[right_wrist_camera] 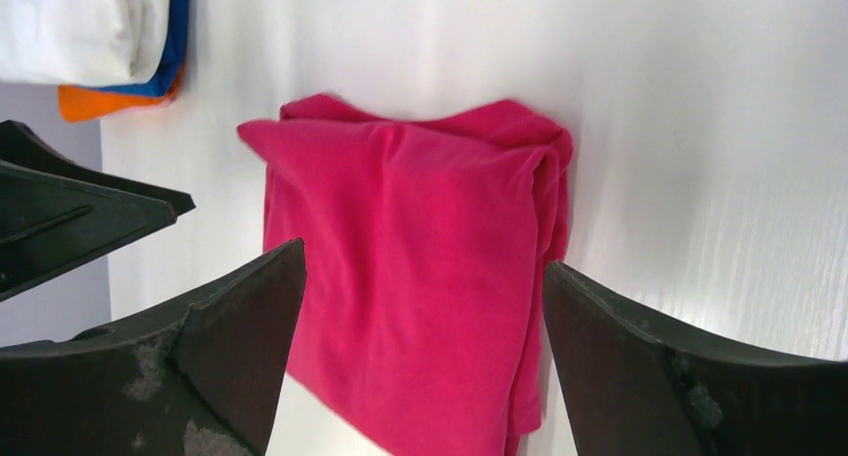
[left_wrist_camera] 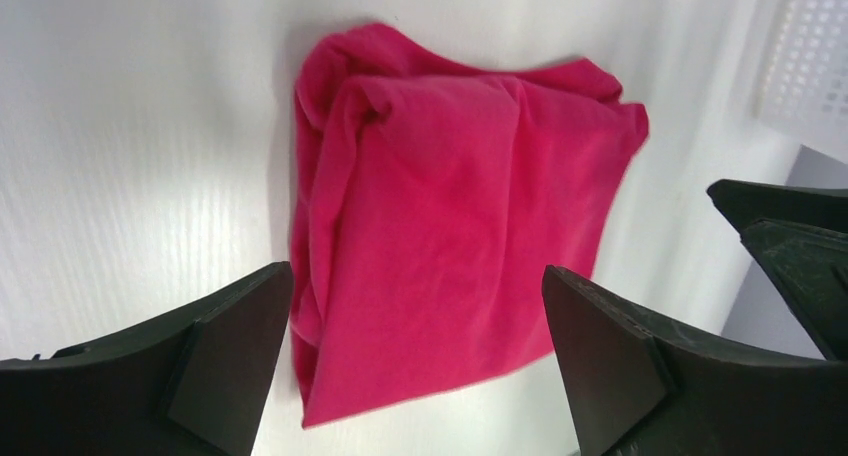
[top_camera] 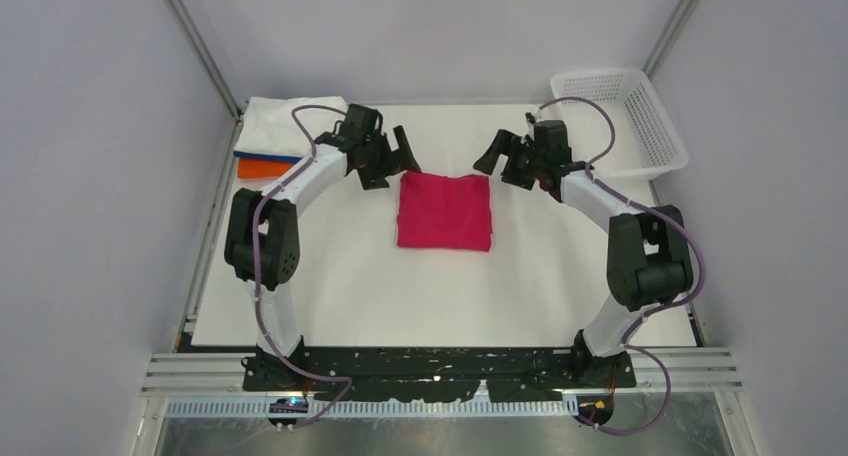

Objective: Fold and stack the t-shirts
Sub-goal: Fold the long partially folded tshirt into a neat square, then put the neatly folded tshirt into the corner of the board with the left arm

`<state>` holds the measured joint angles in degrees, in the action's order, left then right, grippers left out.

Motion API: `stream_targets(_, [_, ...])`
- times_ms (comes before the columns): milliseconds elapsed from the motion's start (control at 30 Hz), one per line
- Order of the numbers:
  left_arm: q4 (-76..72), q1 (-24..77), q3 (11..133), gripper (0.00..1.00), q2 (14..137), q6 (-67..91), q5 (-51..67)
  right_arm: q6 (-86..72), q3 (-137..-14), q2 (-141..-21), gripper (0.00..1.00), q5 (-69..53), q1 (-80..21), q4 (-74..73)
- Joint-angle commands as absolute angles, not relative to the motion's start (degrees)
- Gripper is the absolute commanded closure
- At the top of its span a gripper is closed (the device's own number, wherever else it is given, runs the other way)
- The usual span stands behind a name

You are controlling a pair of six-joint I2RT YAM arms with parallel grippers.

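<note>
The left gripper will next move back and down to close on the magenta t-shirt's stack-side edge (top_camera: 402, 206) (left_wrist_camera: 313, 221), which lies below, toward the robot's base, where folded layers show.
A magenta-red t-shirt (top_camera: 445, 211) lies folded into a rectangle in the middle of the white table (top_camera: 330, 296); it also shows flat in the left wrist view (left_wrist_camera: 450, 226) and the right wrist view (right_wrist_camera: 420, 276). At the back left a stack holds a white t-shirt (top_camera: 275, 121) over a blue one (top_camera: 265, 155) and an orange one (top_camera: 262, 168). My left gripper (top_camera: 392, 158) hovers open above the magenta shirt's back left corner, with nothing between its fingers (left_wrist_camera: 225, 346). My right gripper (top_camera: 503, 159) hovers open above the back right corner, also holding nothing.
A white plastic mesh basket (top_camera: 625, 121) stands at the back right corner. Metal frame posts and pale walls close in the table on three sides. The arm bases sit on the near edge rail (top_camera: 440, 371).
</note>
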<state>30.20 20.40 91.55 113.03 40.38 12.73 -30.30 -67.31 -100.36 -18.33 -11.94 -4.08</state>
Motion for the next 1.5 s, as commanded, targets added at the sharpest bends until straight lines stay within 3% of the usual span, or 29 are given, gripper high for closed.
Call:
stream_targets(0, [19.7, 22.3, 85.7, 0.00, 105.5, 43.2, 17.3, -31.0, -60.9, -92.3, 0.05, -22.7, -12.6, 2.0])
stream_targets(300, [14.7, 24.2, 91.5, 0.00, 117.3, 50.0, 20.8, -35.3, -62.3, -100.7, 0.05, -28.5, -14.6, 9.6])
stream_targets(533, [23.5, 24.4, 97.9, 0.00, 125.7, 53.3, 17.5, -36.8, -63.3, -109.0, 0.04, -26.9, -15.4, 11.9])
stream_targets(700, [24.3, 25.4, 91.0, 0.00, 123.3, 53.5, 20.5, -36.7, -54.4, -106.8, 0.04, -26.2, -16.5, 12.9])
stream_targets(1000, [19.4, 31.1, 61.7, 0.00, 99.1, 49.1, 17.6, -38.4, -34.7, -87.1, 0.05, -22.1, -21.3, 13.8])
stream_targets(1300, [23.1, 34.5, 54.7, 0.00, 84.1, 48.4, 6.8, -39.4, -28.1, -61.1, 0.04, -12.2, -22.4, 6.0])
stream_targets(1467, [23.0, 36.4, 47.7, 0.00, 82.1, 49.3, 4.4, -39.6, -25.0, -49.8, 0.05, -6.3, -22.1, 0.9])
